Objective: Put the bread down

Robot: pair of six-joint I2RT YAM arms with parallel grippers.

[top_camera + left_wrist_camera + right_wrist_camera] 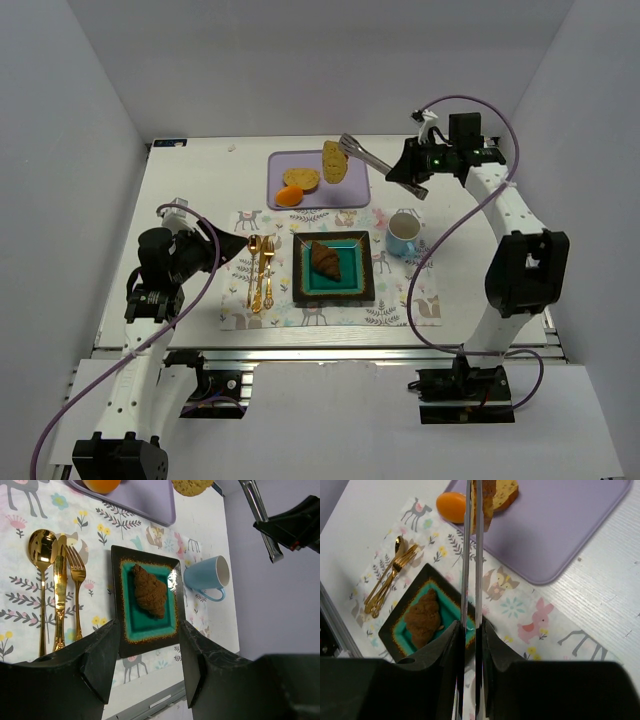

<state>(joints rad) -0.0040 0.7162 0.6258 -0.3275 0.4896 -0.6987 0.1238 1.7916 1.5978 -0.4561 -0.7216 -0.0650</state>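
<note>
My right gripper brings the slice back and down onto the plate's bare side beside the roll next, opening the tongs (378,160) to release it.
A dark brown croissant-like roll (324,260) (149,591) (423,617) lies on the teal plate with a dark rim (364,285). One golden-tan bread slice (301,179) (506,492) rests on the lilac tray (352,190). Another slice (334,160) (487,505) hangs above the tray, pinched between the tips of metal tongs (378,160) (471,555). My right gripper (412,170) (471,627) is shut on the tongs' handles. Over the table's left side my left gripper (205,250) (145,655) is open and holds nothing.
A small orange fruit (290,197) (452,507) sits on the tray's near left corner. A light blue mug (402,234) (206,575) stands right of the plate. Gold cutlery (260,270) (57,580) lies left of it on the patterned placemat (400,300).
</note>
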